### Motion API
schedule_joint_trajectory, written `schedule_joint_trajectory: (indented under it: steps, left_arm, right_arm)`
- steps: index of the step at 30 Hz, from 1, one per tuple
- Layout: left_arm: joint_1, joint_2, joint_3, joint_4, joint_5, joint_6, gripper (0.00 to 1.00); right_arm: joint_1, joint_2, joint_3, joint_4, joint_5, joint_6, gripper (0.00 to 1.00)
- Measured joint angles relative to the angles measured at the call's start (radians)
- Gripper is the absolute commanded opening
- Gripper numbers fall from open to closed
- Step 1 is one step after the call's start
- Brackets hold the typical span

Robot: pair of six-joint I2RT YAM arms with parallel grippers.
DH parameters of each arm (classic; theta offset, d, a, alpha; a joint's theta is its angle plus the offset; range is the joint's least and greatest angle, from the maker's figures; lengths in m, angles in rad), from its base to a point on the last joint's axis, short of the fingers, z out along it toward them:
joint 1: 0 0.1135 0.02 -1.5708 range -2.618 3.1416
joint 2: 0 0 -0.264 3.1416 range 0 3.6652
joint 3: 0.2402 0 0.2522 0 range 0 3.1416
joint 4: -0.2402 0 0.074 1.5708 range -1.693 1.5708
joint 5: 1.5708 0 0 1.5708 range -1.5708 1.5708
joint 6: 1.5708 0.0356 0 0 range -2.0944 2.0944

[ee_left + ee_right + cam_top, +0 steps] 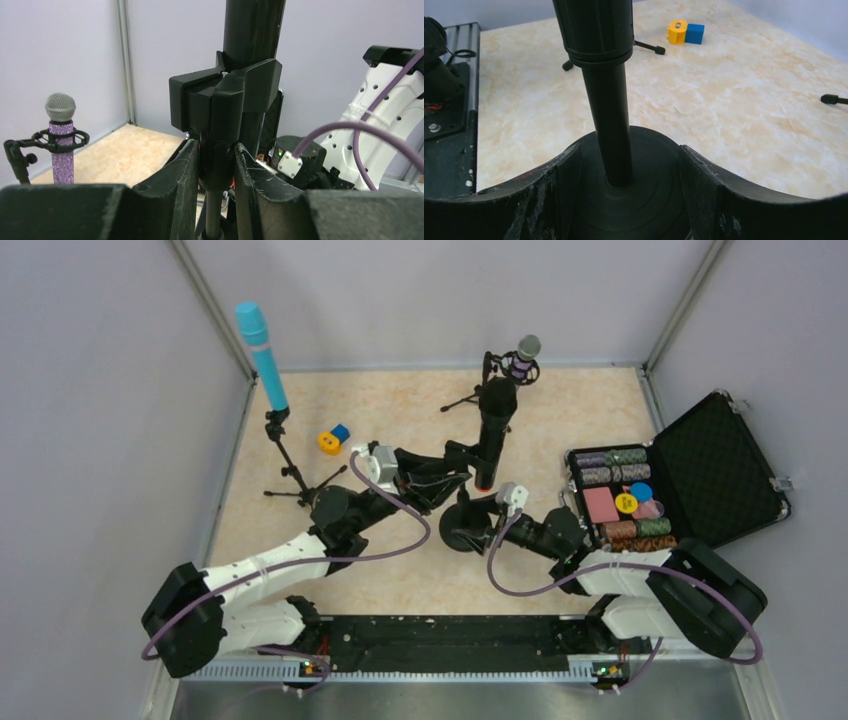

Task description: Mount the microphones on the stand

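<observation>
My left gripper will next carry the stand outward to release it, because the clear tabletop between the blue block and the shock mount is outward of the gripper.
The black microphone with an orange end stands upright in the clip of a round-based stand. My left gripper is shut on the stand's neck just under that clip. My right gripper is open low over the round base, its fingers either side of the pole without touching it. The light blue microphone sits atop a tripod stand at the left. In a shock mount at the back sits the glittery purple microphone, also seen in the left wrist view.
An open black case holding several poker chips lies at the right. A yellow and a blue block sit near the left tripod's legs. Tripod feet spread over the marble-patterned tabletop. Grey walls close in on three sides.
</observation>
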Motion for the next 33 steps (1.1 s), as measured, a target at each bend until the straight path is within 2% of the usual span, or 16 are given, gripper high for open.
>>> schedule_joint_trajectory:
  steps: [5,17,22,26,33]
  left_arm:
    - [0.0,-0.021,0.039,-0.016,-0.006,0.02,0.0]
    - [-0.005,-0.061,0.071,-0.143,-0.006,0.099,0.0]
    - [-0.006,-0.089,0.074,-0.192,-0.016,0.131,0.0]
    - [-0.006,-0.089,0.074,-0.194,-0.045,0.143,0.0]
    - [-0.006,-0.056,0.072,-0.159,-0.138,0.153,0.0]
  right_arm:
    - [0.0,0.007,0.0,-0.04,0.031,-0.029,0.69]
    - [0.006,0.026,-0.004,-0.009,0.067,-0.04,0.7]
    - [0.007,0.022,-0.003,-0.013,0.07,-0.031,0.76]
    - [0.007,-0.008,-0.001,-0.052,0.07,-0.014,0.82]
    - [0.007,-0.079,-0.001,-0.142,0.059,0.027,0.86]
